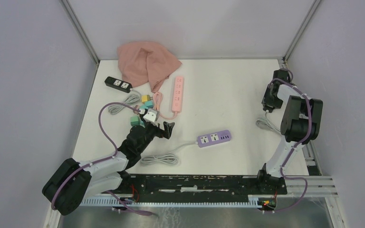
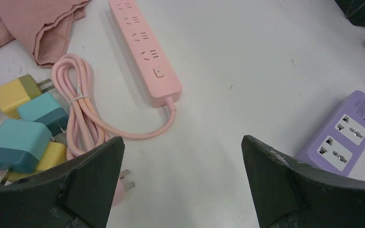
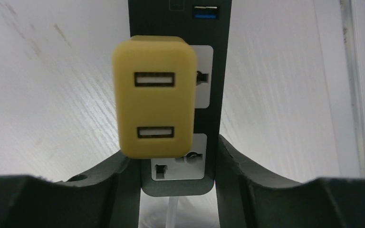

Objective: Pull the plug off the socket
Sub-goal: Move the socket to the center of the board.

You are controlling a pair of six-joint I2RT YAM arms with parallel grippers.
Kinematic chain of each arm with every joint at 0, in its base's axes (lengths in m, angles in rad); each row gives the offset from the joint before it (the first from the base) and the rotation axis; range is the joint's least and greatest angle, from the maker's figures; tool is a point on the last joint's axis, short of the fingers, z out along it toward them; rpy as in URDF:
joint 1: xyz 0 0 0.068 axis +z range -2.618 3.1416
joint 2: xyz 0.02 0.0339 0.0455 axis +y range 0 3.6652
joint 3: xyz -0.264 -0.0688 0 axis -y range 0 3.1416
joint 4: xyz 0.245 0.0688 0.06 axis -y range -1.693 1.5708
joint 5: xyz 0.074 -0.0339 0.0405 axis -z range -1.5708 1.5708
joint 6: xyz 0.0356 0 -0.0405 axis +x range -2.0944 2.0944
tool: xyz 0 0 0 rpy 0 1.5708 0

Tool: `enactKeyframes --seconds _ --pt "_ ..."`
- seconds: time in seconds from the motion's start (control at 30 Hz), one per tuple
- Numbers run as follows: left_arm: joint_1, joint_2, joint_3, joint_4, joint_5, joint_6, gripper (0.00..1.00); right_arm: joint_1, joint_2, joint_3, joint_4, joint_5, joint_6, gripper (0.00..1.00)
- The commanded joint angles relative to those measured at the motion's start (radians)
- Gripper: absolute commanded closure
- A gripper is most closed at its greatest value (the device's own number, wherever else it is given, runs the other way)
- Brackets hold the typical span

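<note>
The right gripper turns next and brings the black power strip back onto bare table beside the purple power strip, since the plug sits far from my left gripper.
A yellow two-port USB plug (image 3: 154,97) sits plugged into a black power strip (image 3: 178,187) with white sockets, seen in the right wrist view. My right gripper (image 3: 176,153) is shut on the near end of the strip, one finger against each long side, just below the plug. In the top view the right gripper (image 1: 269,102) is at the far right of the table, and the arm hides the plug and strip. My left gripper (image 2: 183,147) is open and empty over bare table, and it shows at centre left in the top view (image 1: 164,129).
A pink power strip (image 2: 145,47) with a coiled pink cord (image 2: 78,109), teal (image 2: 14,145) and yellow (image 2: 12,92) chargers, a purple power strip (image 1: 214,137), a second black strip (image 1: 118,84) and a pink cloth (image 1: 147,61) lie on the table. A white cable (image 1: 267,124) lies by the right arm.
</note>
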Motion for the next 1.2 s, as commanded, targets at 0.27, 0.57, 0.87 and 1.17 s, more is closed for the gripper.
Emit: enactKeyframes --seconds 0.27,0.57,0.87,1.17 --pt "-0.003 -0.027 -0.008 0.075 -0.017 0.042 0.01 -0.009 -0.055 0.073 -0.103 -0.362 -0.225 0.94" --pt "-0.004 -0.023 -0.005 0.074 -0.014 0.044 0.01 0.131 -0.048 0.112 -0.251 -0.618 -0.52 0.94" --pt "-0.003 -0.027 -0.009 0.077 -0.011 0.044 0.01 0.436 -0.138 -0.002 -0.244 -0.571 -0.95 0.92" --pt "-0.003 -0.022 -0.005 0.075 -0.005 0.046 0.01 0.593 -0.182 -0.133 -0.248 -0.522 -1.328 0.87"
